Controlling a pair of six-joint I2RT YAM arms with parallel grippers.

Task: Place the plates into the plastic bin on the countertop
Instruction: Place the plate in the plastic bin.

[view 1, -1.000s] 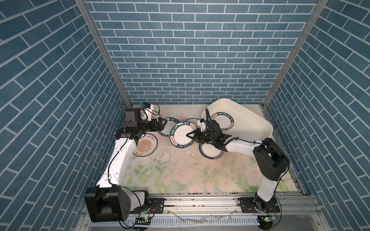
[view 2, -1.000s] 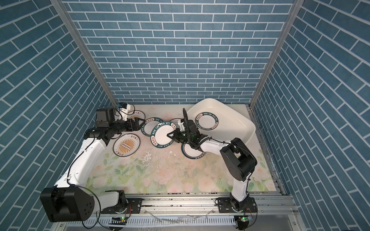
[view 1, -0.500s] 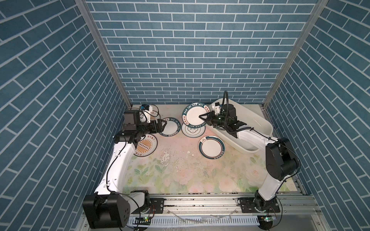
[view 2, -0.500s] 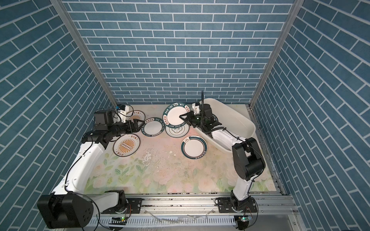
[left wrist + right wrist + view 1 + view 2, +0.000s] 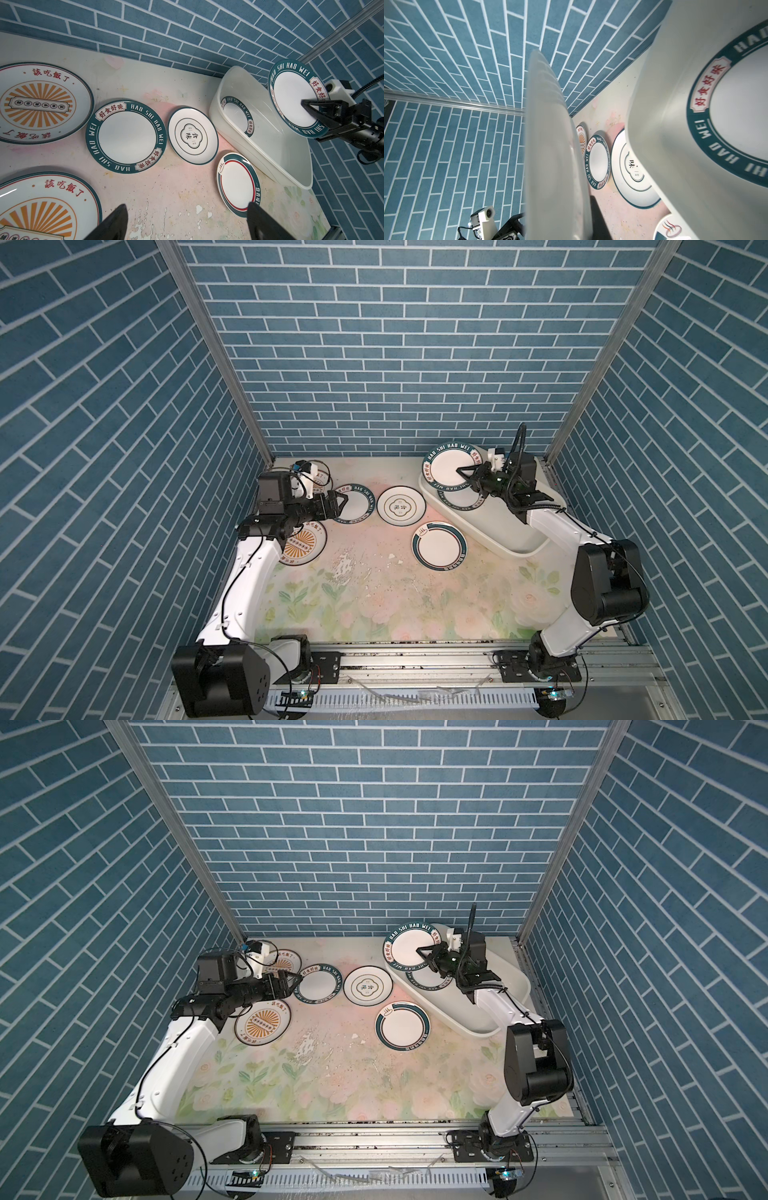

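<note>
My right gripper comes down onto the lettered plate inside next and releases the green rim there, since the held plate still hangs tilted above the bin (image 5: pixel 515 533).
My right gripper (image 5: pixel 462 471) is shut on the rim of a green lettered plate (image 5: pixel 445 464), held tilted above the far left end of the plastic bin (image 5: pixel 515 533). A second lettered plate (image 5: pixel 460 498) lies inside the bin. In the right wrist view the held plate (image 5: pixel 550 145) shows edge-on beside the bin wall (image 5: pixel 664 124). My left gripper (image 5: pixel 341 506) is open and empty at the left rim of a third lettered plate (image 5: pixel 354 504) on the countertop (image 5: pixel 374 597). Its fingers (image 5: pixel 116 222) hang over bare surface.
Also on the countertop are a quatrefoil plate (image 5: pixel 401 506), a partial-ring plate (image 5: pixel 439 546) close to the bin's near wall, and two sunburst plates (image 5: pixel 301 548) (image 5: pixel 319 479) by my left arm. Blue brick walls enclose three sides.
My right gripper has lifted the lettered plate from the middle of the countertop and carried it up, right and back over the bin's far end. The left arm has barely moved.
</note>
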